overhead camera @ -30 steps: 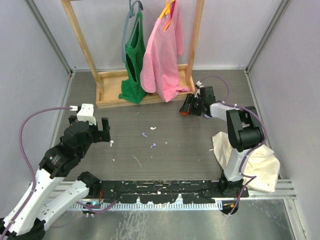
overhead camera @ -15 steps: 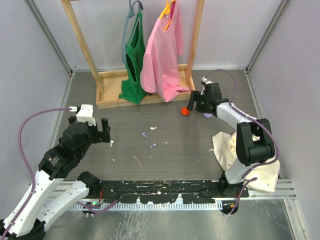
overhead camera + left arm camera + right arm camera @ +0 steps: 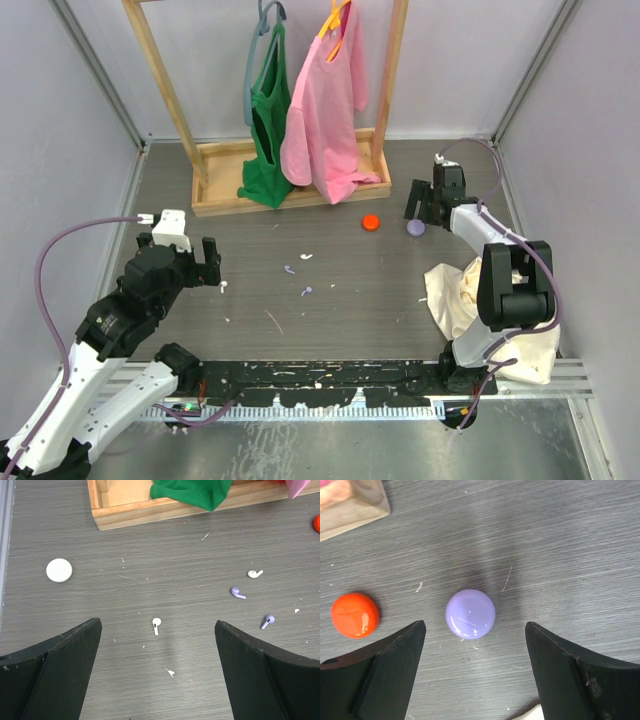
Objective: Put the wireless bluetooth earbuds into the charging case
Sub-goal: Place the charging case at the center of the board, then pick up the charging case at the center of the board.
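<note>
My right gripper lowers its fingers astride the round sides of the shut lavender case [image 3: 415, 228] [image 3: 470, 613] next and closes, since the case lies below the open gripper, between its fingers.
Two lavender earbuds [image 3: 288, 270] [image 3: 307, 292] lie on the grey table mid-floor. They also show at the right of the left wrist view [image 3: 238, 593] [image 3: 267, 621]. A round lavender case [image 3: 415, 228] lies shut at the right. My right gripper [image 3: 420, 205] is open, and in its wrist view the case [image 3: 470, 613] sits just ahead of the open gripper [image 3: 475, 645], untouched. My left gripper [image 3: 190, 262] is open and empty at the left, its gripper [image 3: 158, 645] above bare table, well left of the earbuds.
An orange disc [image 3: 371, 222] [image 3: 355, 615] lies left of the lavender case. A white disc [image 3: 59, 570] and two white earbuds [image 3: 156, 625] [image 3: 255, 573] lie near the left gripper. A wooden rack [image 3: 225, 185] with hanging garments stands behind. A cream cloth [image 3: 500, 320] lies by the right arm.
My right gripper has moved right, from over the orange disc to over the lavender case. The left arm and earbuds have not moved.
</note>
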